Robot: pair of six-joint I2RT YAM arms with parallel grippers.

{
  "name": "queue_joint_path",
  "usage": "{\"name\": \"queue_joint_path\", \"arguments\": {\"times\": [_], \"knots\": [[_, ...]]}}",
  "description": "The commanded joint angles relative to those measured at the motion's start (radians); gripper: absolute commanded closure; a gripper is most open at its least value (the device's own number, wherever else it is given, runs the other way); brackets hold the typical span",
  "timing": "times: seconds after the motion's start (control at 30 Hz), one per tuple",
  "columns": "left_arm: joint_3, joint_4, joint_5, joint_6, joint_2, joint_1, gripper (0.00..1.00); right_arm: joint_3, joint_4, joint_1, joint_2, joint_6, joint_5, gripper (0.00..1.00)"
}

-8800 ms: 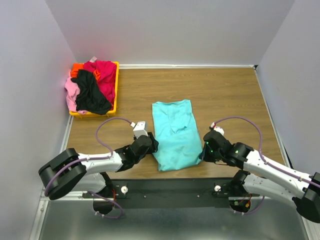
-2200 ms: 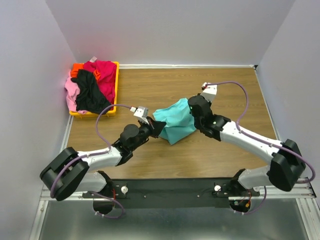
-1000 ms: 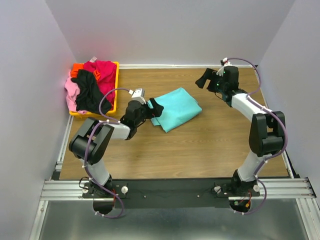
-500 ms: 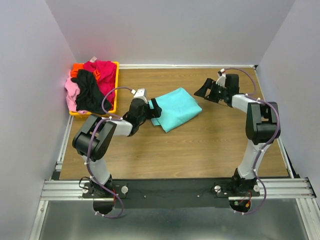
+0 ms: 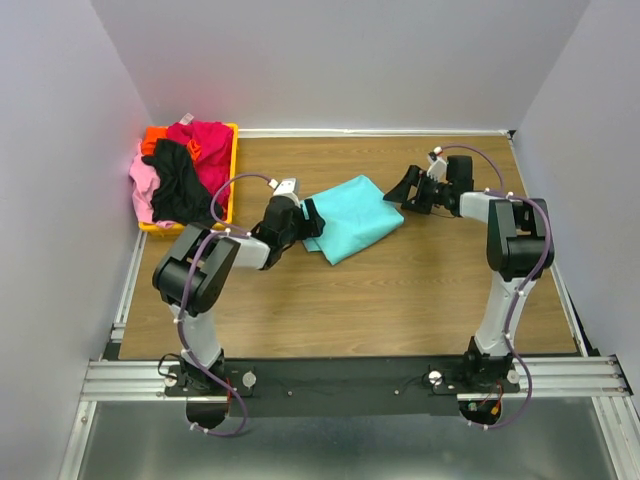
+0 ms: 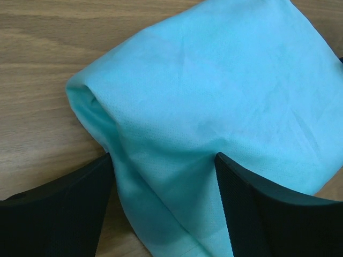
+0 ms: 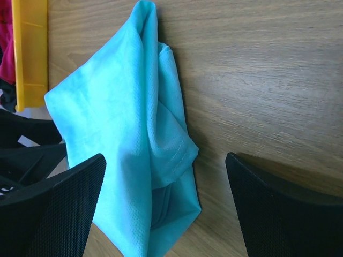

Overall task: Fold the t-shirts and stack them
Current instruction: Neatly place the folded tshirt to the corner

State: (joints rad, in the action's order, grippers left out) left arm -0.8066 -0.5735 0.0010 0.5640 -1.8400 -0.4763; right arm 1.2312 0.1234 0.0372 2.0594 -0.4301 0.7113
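The right gripper will move down and to the left in the top view, onto the turquoise t-shirt's layered end (image 5: 392,209) (image 7: 159,176), because the t-shirt's folds are between the open fingers.
The turquoise t-shirt (image 5: 355,215) lies folded into a slanted rectangle on the wooden table, near the centre. My left gripper (image 5: 308,216) sits low at its left end. In the left wrist view the jaws (image 6: 163,155) straddle a thick fold of the turquoise t-shirt (image 6: 214,80), still apart, with cloth filling the gap. My right gripper (image 5: 400,187) is open at the shirt's right end. In the right wrist view (image 7: 165,158) the hemmed corner of the turquoise t-shirt (image 7: 118,107) lies between its wide fingers. Magenta-red (image 5: 205,150), black (image 5: 180,185), pink (image 5: 142,185) and orange (image 5: 155,135) t-shirts are heaped in the bin.
The yellow-orange bin (image 5: 233,175) stands at the table's back left, close behind my left arm; its rim (image 7: 31,48) shows in the right wrist view. Grey walls close in the table on three sides. Bare wood lies in front of and right of the shirt.
My right gripper has moved back from the front toward the shirt's right end. My left jaws have widened around the shirt's left fold. The shirt itself has shifted further back.
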Motion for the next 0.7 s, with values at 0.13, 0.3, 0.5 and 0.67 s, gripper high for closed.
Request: {"name": "queue_joint_path", "arguments": {"times": [0.13,0.3,0.5,0.67], "knots": [[-0.049,-0.019,0.070,-0.016,-0.050,-0.028,0.42,-0.001,-0.014,0.021,0.057,0.005,0.079,0.02],[-0.069,-0.034,0.099,-0.019,-0.076,-0.033,0.69,0.025,-0.027,0.075,0.088,0.017,0.086,0.04],[-0.105,-0.054,0.145,-0.019,-0.108,-0.033,0.84,0.051,-0.042,0.102,0.117,0.019,0.068,0.22],[-0.129,-0.058,0.163,-0.029,-0.105,-0.033,0.73,0.085,-0.071,0.102,0.122,0.016,0.016,0.63]]}}
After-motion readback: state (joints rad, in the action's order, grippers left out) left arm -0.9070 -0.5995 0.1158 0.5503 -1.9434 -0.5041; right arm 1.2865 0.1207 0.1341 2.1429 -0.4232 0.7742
